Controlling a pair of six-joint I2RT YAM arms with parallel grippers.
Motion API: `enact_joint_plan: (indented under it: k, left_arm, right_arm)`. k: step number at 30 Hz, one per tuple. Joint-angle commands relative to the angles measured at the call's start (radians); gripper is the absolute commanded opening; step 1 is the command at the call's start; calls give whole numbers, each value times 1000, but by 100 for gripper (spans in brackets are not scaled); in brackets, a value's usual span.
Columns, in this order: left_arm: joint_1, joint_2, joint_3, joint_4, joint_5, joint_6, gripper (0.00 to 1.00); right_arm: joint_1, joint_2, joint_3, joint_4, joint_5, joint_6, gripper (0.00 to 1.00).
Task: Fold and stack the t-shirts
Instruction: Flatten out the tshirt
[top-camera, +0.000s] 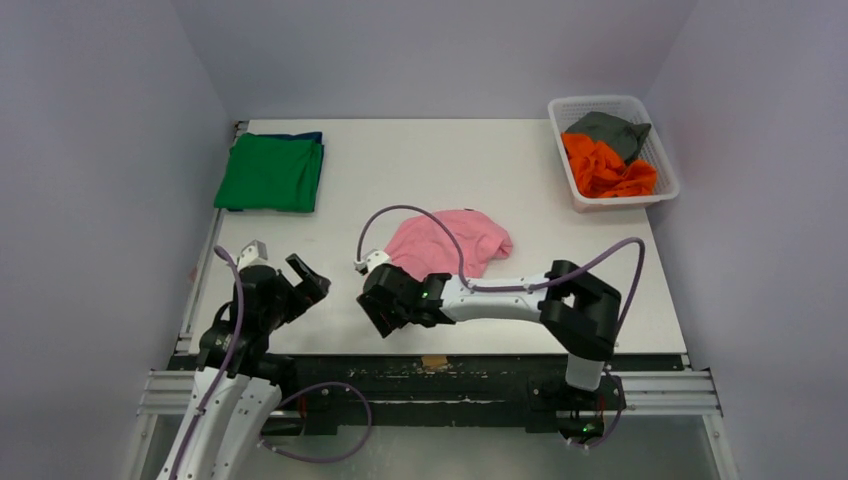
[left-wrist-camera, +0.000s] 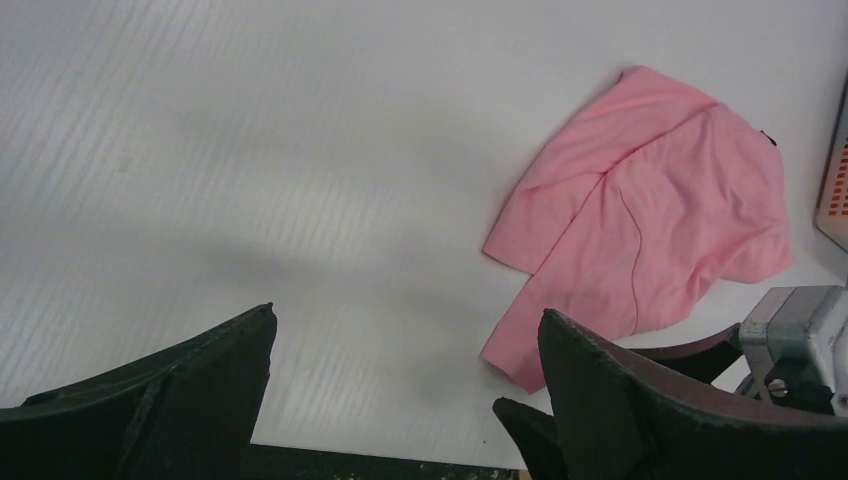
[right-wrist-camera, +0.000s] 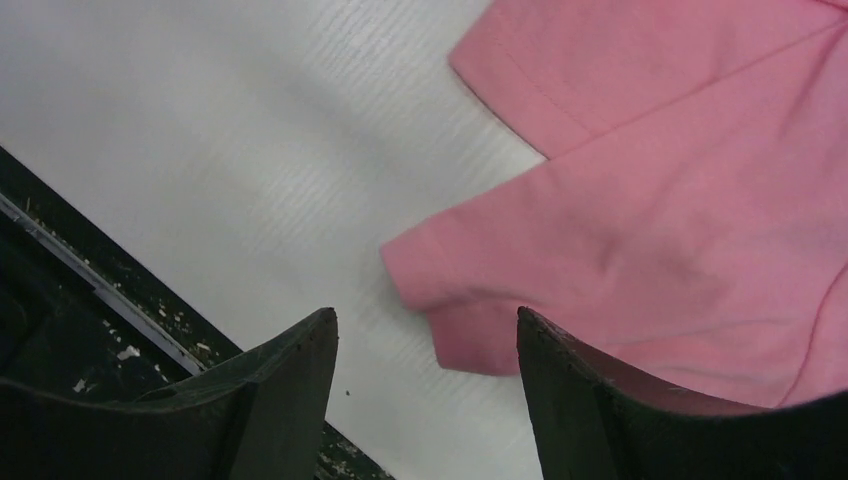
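My right gripper moves down onto the pink t-shirt's near corner next and closes its fingers, because that corner lies on the tabletop between the open fingers.
A crumpled light pink t-shirt lies on the white table near its middle front. My right gripper hovers at the shirt's near-left corner. In the right wrist view it stands open, and a pink corner lies on the table just beyond the fingertips, not pinched. My left gripper is wide open over bare table at the front left, well apart from the pink shirt; nothing sits between its jaws. A folded green t-shirt rests on a dark blue one at the back left.
A white mesh basket at the back right corner holds an orange t-shirt and a grey one. The table's front edge and dark rail run right under the right gripper. A purple cable loops over the pink shirt.
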Motion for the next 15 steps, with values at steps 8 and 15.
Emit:
enact_joint_plan:
  k: [8,15]
  left_arm:
    - [-2,-14,-30,-10,-37,-37,100]
    - [-2,25,-36,37,-8,-34,100]
  right_arm:
    - [64,180,173,-123,254,131,56]
    - [62,120,103,-175,404,231,8]
